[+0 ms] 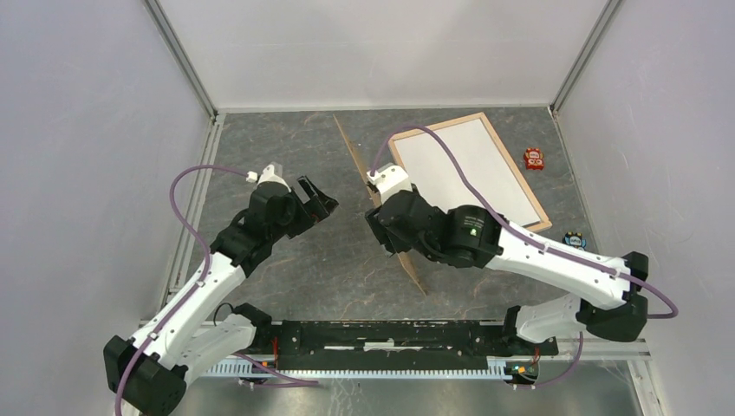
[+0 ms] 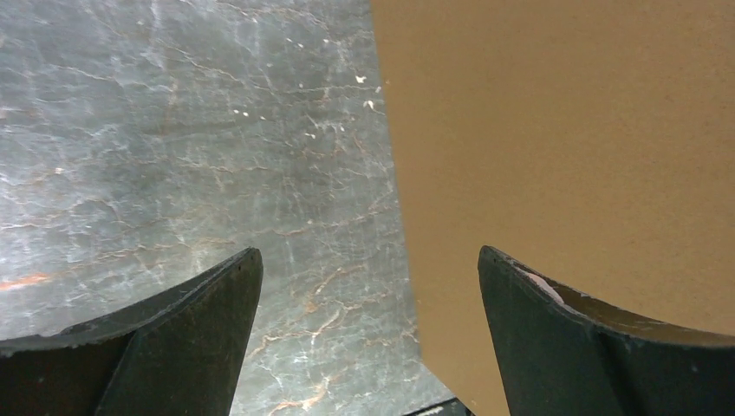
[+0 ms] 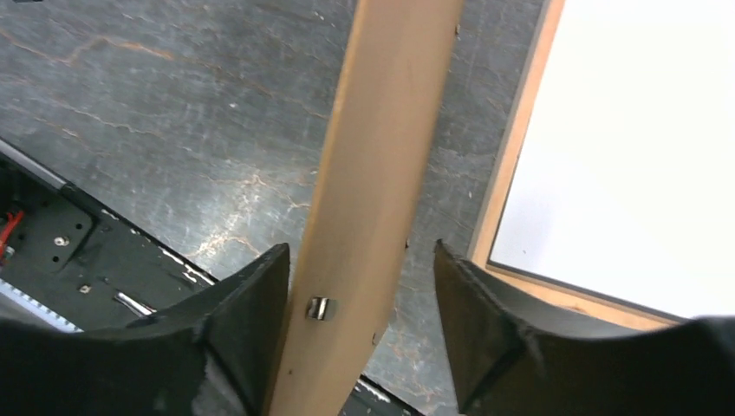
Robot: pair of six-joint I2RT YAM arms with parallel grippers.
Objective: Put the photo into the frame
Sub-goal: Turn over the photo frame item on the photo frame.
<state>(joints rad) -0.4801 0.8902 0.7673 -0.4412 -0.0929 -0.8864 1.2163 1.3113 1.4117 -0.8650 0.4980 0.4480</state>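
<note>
I need to move my right gripper toward my left gripper and tilt it in line with the backing board.
The pale wood frame (image 1: pixel 517 173) lies flat at the back right, filled by a white sheet (image 1: pixel 464 169); no printed side shows. Its rail (image 3: pixel 511 147) and the sheet (image 3: pixel 633 147) also show in the right wrist view. A plain brown backing board (image 1: pixel 355 156) stands on edge across the table's middle. My right gripper (image 1: pixel 379 186) is open astride its top edge: the board (image 3: pixel 381 156), with a small metal clip, touches one finger and stands clear of the other (image 3: pixel 360 247). My left gripper (image 1: pixel 325 198) is open and empty just left of the board's face (image 2: pixel 563 130), jaws wide (image 2: pixel 369 251).
A small red object (image 1: pixel 534 159) lies right of the frame, and a small blue and black object (image 1: pixel 574 239) lies near its front corner. The black base rail (image 1: pixel 390 334) runs along the near edge. White walls enclose the dark marbled table (image 1: pixel 295 260).
</note>
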